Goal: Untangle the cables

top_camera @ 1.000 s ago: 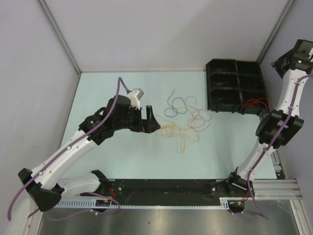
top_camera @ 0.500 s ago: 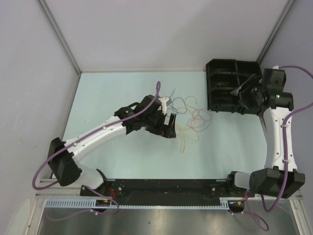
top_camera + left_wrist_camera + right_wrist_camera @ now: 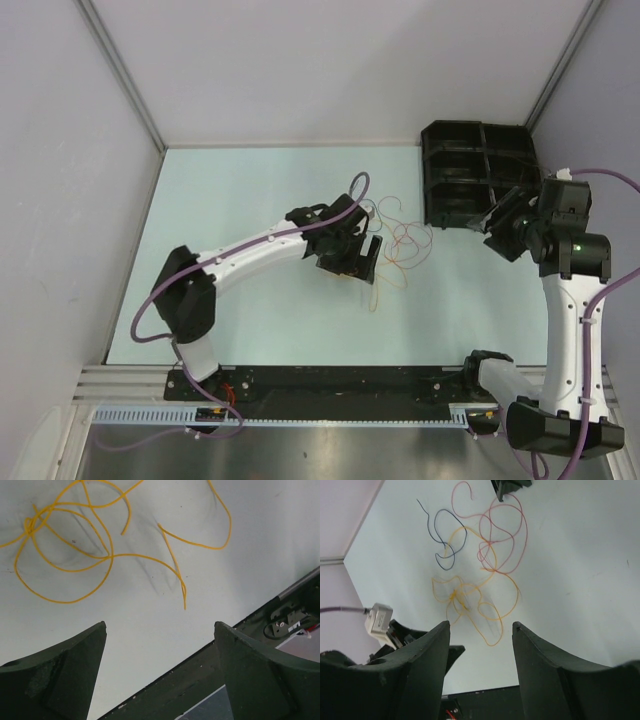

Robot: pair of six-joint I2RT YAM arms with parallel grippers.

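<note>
My left gripper will move down next, toward the right in the top view, onto the near end of the yellow loop, because that end sticks out past the denser tangle.
The cables lie in a loose tangle on the pale table. Yellow and orange loops (image 3: 377, 284) are nearest, and red and pink loops (image 3: 410, 240) lie to their right. In the right wrist view the dark blue cable (image 3: 445, 540), the red and pink loops (image 3: 500, 535) and the yellow tangle (image 3: 465, 597) all show. My left gripper (image 3: 358, 258) is open and empty, low over the yellow tangle (image 3: 75, 555), whose loops lie just ahead of the fingers (image 3: 65, 675). My right gripper (image 3: 503, 228) is open and empty, held above the table to the right of the tangle. It shows in its own view (image 3: 481, 626).
A black compartment tray (image 3: 480, 175) stands at the back right, just behind my right gripper. The black base rail (image 3: 340, 380) runs along the near edge. It also shows in the left wrist view (image 3: 200, 675). Grey walls close in the left, back and right.
My left arm has swung right and now covers the left part of the tangle. My right arm has come down from the back right corner to the tray's front edge.
</note>
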